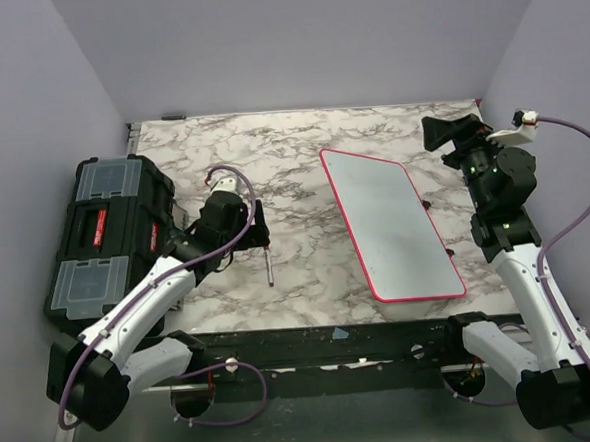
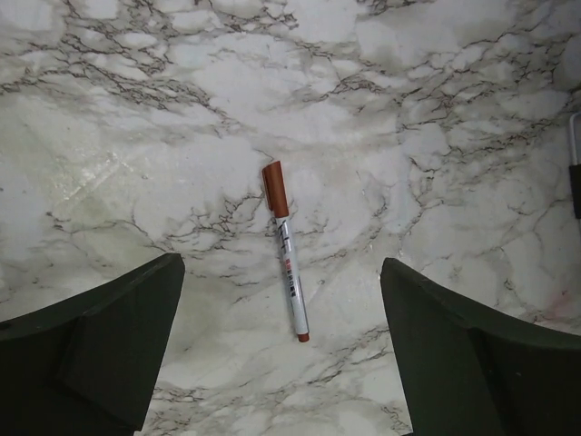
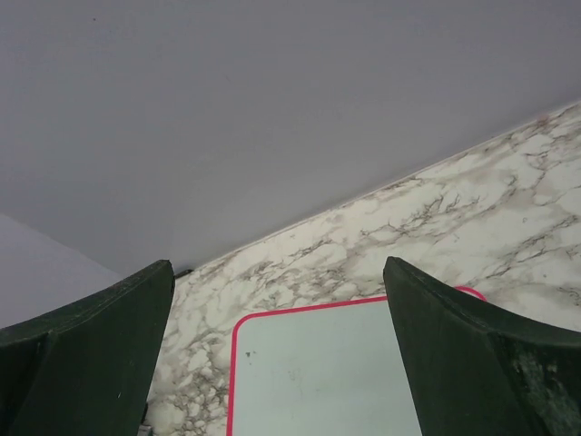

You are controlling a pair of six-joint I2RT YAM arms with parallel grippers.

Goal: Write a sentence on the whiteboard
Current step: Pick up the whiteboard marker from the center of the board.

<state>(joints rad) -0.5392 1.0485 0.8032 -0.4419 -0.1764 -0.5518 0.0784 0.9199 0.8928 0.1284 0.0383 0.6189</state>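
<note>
My left gripper lowers its open fingers astride the cap's barrel end next, since the marker lies below it and its length already runs between them.
The whiteboard lies flat on the marble table at centre right, pale surface in a red-pink frame. Its far corner also shows in the right wrist view. No lettering shows on it, so the sentence is not in view. A marker with a grey barrel and a reddish-brown cap lies on the table left of the board. My left gripper is open and empty above it, and the marker lies between the open fingers. My right gripper is open and empty, raised near the board's far right corner.
A black toolbox with clear lid compartments stands at the table's left edge, beside my left arm. Lilac walls close in the table at the back and both sides. A black rail runs along the near edge.
</note>
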